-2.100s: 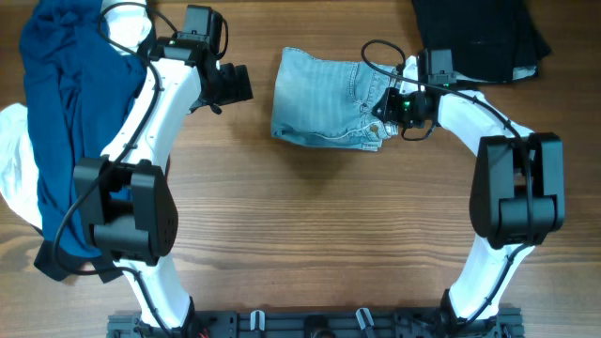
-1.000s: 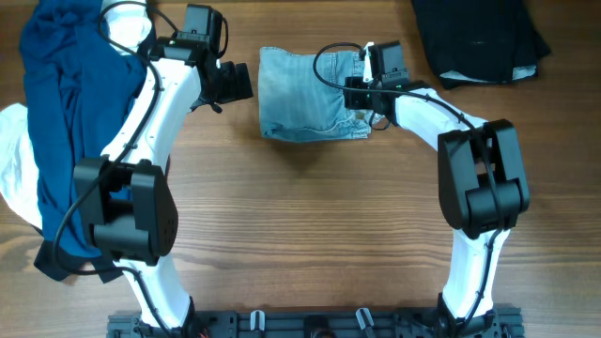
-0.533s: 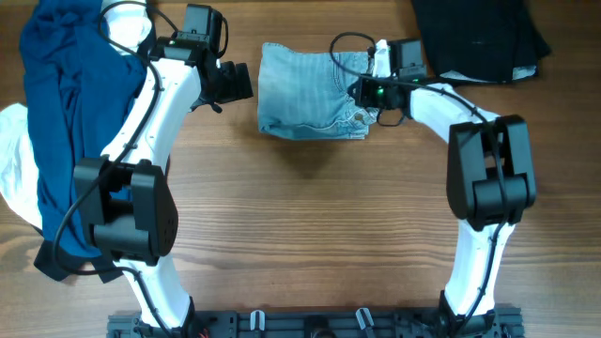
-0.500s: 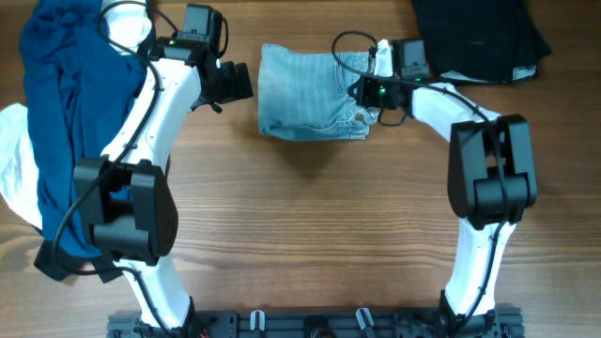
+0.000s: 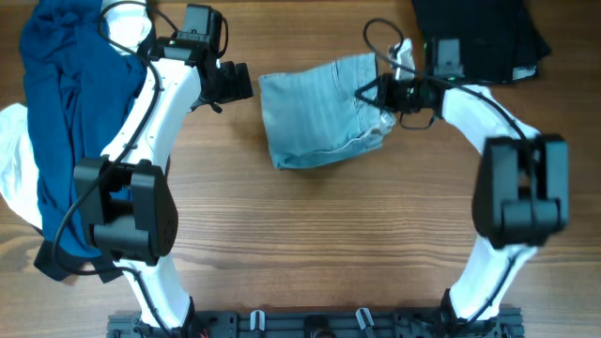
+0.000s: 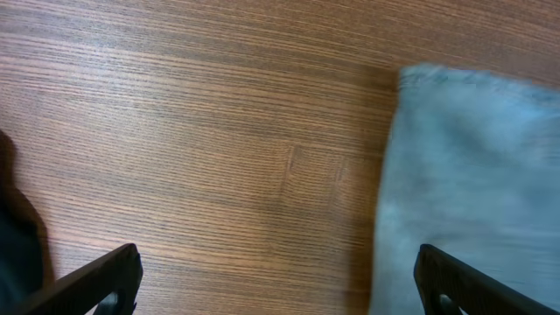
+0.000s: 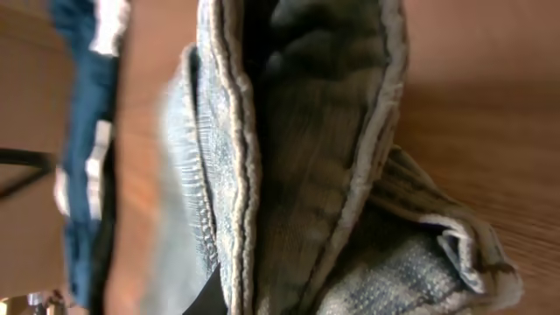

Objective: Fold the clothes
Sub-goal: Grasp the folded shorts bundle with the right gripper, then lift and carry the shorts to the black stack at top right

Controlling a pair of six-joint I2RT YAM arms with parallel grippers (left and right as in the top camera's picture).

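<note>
My right gripper lifts, swings to the right in the overhead view and lowers the shorts [image 5: 315,113] onto the black garment [image 5: 484,39] next, because the shorts are already folded.
The pale-blue denim shorts [image 5: 315,113] lie folded on the wooden table at the back centre, skewed, with their right edge raised. My right gripper [image 5: 383,94] is shut on that right edge; in the right wrist view the denim seams and cuff [image 7: 306,175] fill the frame and hide the fingers. My left gripper [image 5: 235,83] is open and empty just left of the shorts. The left wrist view shows its two fingertips [image 6: 280,271] wide apart over bare wood, with the shorts' edge [image 6: 472,175] by the right finger.
A navy garment [image 5: 56,94] lies over a white garment [image 5: 11,160] at the far left. A black garment [image 5: 479,33] lies at the back right, close behind my right arm. Bare wood [image 5: 310,235] fills the front half.
My right gripper has moved right with the shorts' edge in its grip, lifting and stretching that side. The shorts now sit skewed. The left arm has not moved.
</note>
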